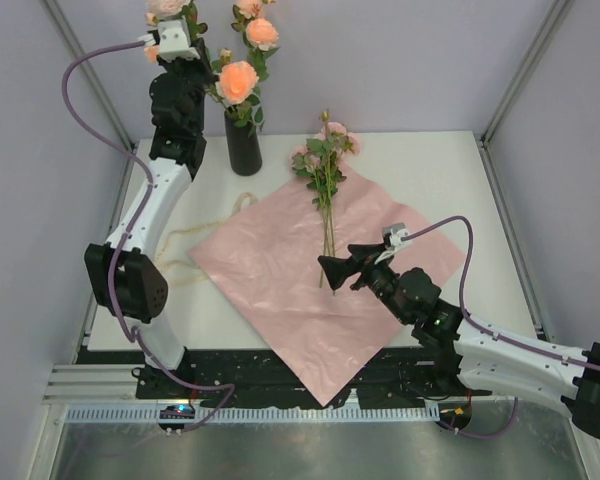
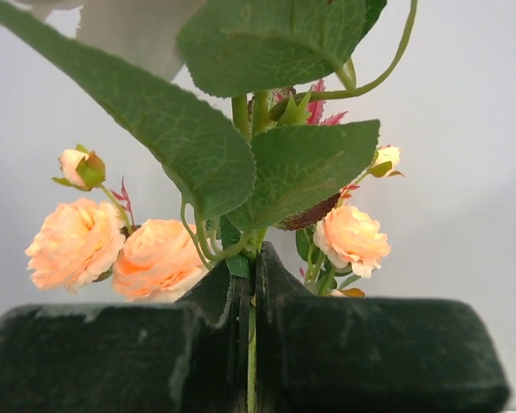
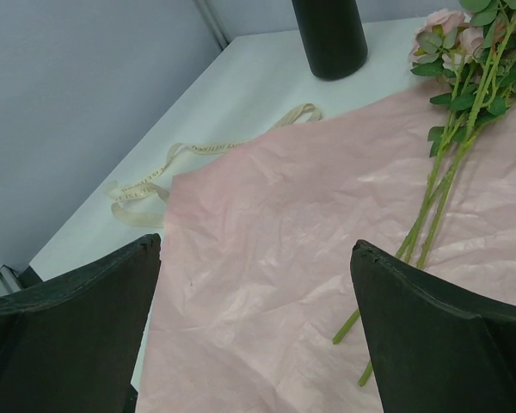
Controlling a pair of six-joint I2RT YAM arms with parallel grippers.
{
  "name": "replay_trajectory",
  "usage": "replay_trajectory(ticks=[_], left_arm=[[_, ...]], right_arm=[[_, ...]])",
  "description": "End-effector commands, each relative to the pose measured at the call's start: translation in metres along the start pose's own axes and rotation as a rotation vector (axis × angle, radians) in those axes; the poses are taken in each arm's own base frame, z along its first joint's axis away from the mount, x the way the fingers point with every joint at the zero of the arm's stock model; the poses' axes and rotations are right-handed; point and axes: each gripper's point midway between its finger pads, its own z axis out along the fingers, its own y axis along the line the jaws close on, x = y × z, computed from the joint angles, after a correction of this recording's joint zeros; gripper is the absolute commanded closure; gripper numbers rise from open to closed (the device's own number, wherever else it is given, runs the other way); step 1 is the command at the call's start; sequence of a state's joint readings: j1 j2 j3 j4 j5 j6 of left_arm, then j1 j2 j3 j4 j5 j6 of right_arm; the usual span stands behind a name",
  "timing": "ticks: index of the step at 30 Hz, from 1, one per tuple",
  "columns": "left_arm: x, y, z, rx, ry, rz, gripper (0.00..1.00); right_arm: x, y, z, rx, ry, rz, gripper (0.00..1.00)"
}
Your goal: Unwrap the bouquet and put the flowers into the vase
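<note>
The robot's right gripper will next go outward and down to the lying stems' bare part (image 1: 329,229) (image 3: 439,196), away from the leaves.
The bouquet lies unwrapped. Its pink paper (image 1: 310,275) is spread flat on the table, and a few of the flowers (image 1: 325,165) rest on it. The black vase (image 1: 243,142) stands at the back with peach roses (image 1: 238,80) in it. My left gripper (image 1: 176,24) is raised high beside the vase, shut on a thin green stem (image 2: 251,361) with broad leaves (image 2: 301,168). My right gripper (image 1: 342,268) hovers open over the paper, right of the lying stems' (image 3: 430,206) cut ends. Nothing is between its fingers (image 3: 77,327).
The cream ribbon (image 1: 205,235) lies loose on the white table (image 1: 430,170) left of the paper, also seen in the right wrist view as a ribbon (image 3: 155,185). Enclosure walls and posts (image 1: 520,70) stand around the table. The paper's near corner overhangs the front edge.
</note>
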State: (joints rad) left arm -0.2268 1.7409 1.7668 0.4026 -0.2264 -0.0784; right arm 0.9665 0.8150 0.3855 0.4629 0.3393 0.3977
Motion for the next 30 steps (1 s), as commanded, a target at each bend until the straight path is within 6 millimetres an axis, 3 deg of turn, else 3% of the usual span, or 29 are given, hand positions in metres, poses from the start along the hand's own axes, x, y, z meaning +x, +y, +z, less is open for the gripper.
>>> replay_trajectory(ticks=[1,7,9,13,19,23,30], left_arm=[[-0.029,-0.002,0.017,0.013,-0.124,-0.012,1.0],[0.031,-0.003,0.017,0.025,0.005,0.002,1.0],[0.047,-0.001,0.014,0.027,0.048,0.015,0.81],[0.058,-0.004,-0.002,0.064,0.124,0.024,0.35],[0.054,-0.012,-0.046,0.146,0.236,-0.004,0.04],[0.057,-0.012,-0.09,0.177,0.359,-0.04,0.0],[0.039,-0.013,-0.175,0.222,0.504,-0.131,0.01]], right_arm=[[-0.017,0.001,0.004,0.003,-0.065,-0.001,0.05],[-0.016,0.0,0.006,0.012,-0.055,0.009,0.04],[-0.017,0.0,0.006,0.015,-0.052,0.014,0.05],[-0.019,0.0,0.003,0.019,-0.046,0.028,0.04],[-0.02,-0.004,0.001,0.073,-0.014,0.082,0.05],[-0.011,-0.006,0.003,0.107,0.017,0.18,0.05],[0.0,-0.007,0.013,0.126,0.045,0.217,0.05]])
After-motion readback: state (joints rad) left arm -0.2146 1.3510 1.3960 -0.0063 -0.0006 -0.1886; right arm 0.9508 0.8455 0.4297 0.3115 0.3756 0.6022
